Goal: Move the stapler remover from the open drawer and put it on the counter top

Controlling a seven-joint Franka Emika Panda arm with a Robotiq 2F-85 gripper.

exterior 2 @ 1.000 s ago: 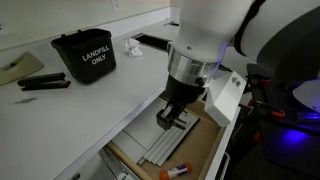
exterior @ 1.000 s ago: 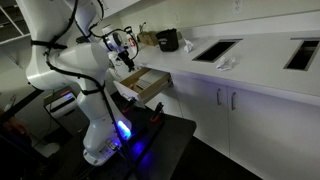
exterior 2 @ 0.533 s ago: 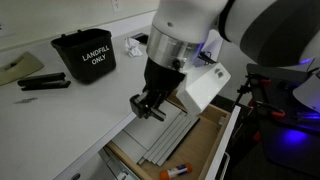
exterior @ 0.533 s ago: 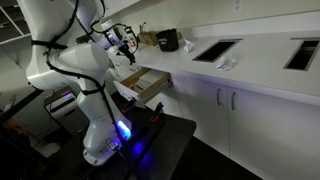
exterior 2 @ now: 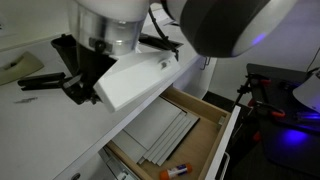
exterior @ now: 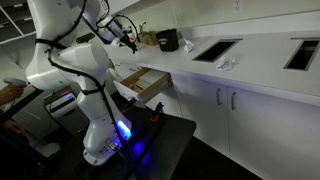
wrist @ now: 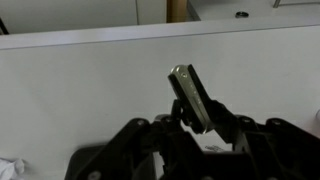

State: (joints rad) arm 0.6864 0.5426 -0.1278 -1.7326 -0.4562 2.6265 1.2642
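Note:
The stapler remover (wrist: 188, 88) is still above the bare white counter top. My gripper needs to move outward and down next, farther from the counter top's front edge.
My gripper (wrist: 203, 118) is shut on the stapler remover (wrist: 188, 88), a slim metallic piece that sticks up between the fingers in the wrist view. The gripper hangs above the white counter top (wrist: 80, 90), clear of the drawer. In both exterior views the gripper (exterior: 128, 38) (exterior 2: 75, 88) is over the counter top (exterior: 250, 70) (exterior 2: 30, 115). The open drawer (exterior: 152, 86) (exterior 2: 205, 112) with its wood-coloured inside lies below, pulled out from under the counter. I cannot make out the remover in the exterior views.
A grey divider tray (exterior 2: 165, 135) and an orange glue stick (exterior 2: 172, 171) lie in the drawer. A black bin (exterior: 167, 40), crumpled paper (exterior: 225, 64) and a black tool (exterior 2: 40, 82) sit on the counter. Dark cut-outs (exterior: 215, 50) are further along. A black table (exterior: 160, 140) stands in front.
The gripper has risen out of the drawer and swung over the counter top, still shut on the stapler remover. The arm now fills much of an exterior view.

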